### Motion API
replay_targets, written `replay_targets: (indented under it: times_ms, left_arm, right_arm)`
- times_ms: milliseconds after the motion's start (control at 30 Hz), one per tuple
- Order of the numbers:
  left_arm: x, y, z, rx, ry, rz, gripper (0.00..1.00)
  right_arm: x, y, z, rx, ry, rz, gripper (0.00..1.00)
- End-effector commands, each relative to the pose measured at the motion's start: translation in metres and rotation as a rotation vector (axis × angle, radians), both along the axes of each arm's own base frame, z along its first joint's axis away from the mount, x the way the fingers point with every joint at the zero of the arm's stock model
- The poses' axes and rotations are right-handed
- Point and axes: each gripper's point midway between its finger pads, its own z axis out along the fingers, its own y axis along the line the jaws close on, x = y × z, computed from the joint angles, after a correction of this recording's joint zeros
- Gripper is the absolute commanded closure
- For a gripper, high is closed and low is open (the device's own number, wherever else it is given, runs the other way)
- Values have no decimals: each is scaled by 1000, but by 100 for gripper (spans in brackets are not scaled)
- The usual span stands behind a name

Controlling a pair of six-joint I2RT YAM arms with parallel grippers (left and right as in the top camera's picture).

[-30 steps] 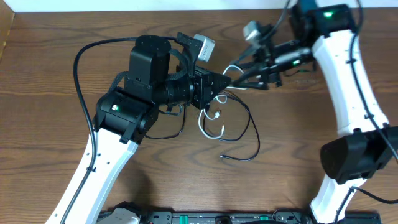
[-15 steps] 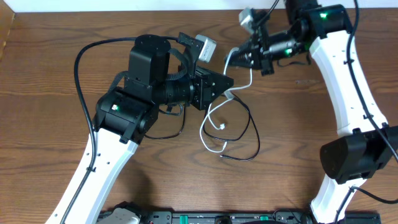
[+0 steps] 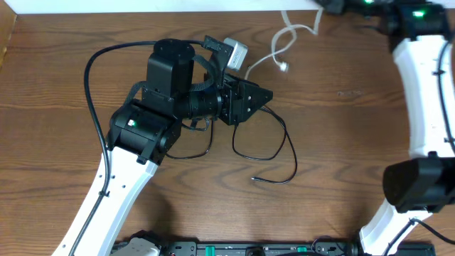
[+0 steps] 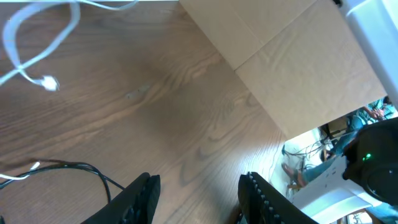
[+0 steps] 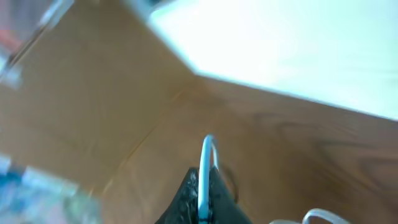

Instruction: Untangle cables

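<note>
The right gripper swings to the right in the overhead view next and releases the white cable, since tabletop clear of the black cable [image 3: 274, 153] lies there.
The white cable [image 3: 279, 44] hangs and trails near the table's far edge, its plug [image 3: 284, 67] pointing down, its other end still over the black cable [image 3: 274, 153]. The black cable lies in a loop on the wood, its free end at the front. My right gripper [image 3: 328, 6] is at the overhead view's top edge, shut on the white cable [image 5: 205, 155] between its fingertips [image 5: 202, 180]. My left gripper [image 3: 261, 95] is open and empty [image 4: 199, 196], just above the black loop. The black cable [image 4: 74, 168] passes left of its fingers; the white plug [image 4: 48, 82] is farther off.
A brown cardboard box [image 4: 292, 56] stands beyond the table's edge on the right. A white wall strip [image 3: 142, 6] runs along the table's far edge. The left arm's thick black cable [image 3: 96, 60] arcs over the left of the table.
My right gripper has moved up and to the right with the white cable, pulling it out of the black loop. The left arm has stayed put.
</note>
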Motion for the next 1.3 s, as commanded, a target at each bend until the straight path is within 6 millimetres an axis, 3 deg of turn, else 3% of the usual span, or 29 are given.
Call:
replay_targets:
  times_ms: [0, 167, 200, 267, 367, 600, 867, 1067, 1167, 1267]
  left_arm:
    - [1, 3, 4, 0, -16, 12, 54]
    - [1, 3, 4, -1, -16, 12, 54]
    - [1, 3, 4, -1, -16, 12, 54]
    - [1, 3, 4, -1, -17, 13, 54]
    - [4, 5, 2, 10, -20, 33, 54]
    - [5, 5, 1, 13, -17, 35, 54]
    - [12, 8, -2, 33, -25, 74, 54]
    - [12, 8, -2, 33, -25, 74, 53]
    - [12, 8, -2, 34, -24, 74, 53]
    - [12, 8, -2, 34, -24, 74, 54]
  right_arm:
    - [14, -61, 21, 11, 32, -253, 99]
    - [24, -141, 5, -24, 98, -475, 99]
    - [25, -168, -1, -36, 120, -551, 99]
    - [25, -195, -3, -42, 128, -621, 99]
    - [20, -253, -6, -24, 161, -781, 99]
    - [6, -349, -13, -80, 169, -1103, 99]
    - [31, -396, -21, -235, 45, -1293, 99]
    - [43, -428, -58, -325, 81, -1449, 99]
    - [49, -436, -73, -338, 97, -1470, 99]
    - [53, -443, -102, -367, 156, -1484, 99]
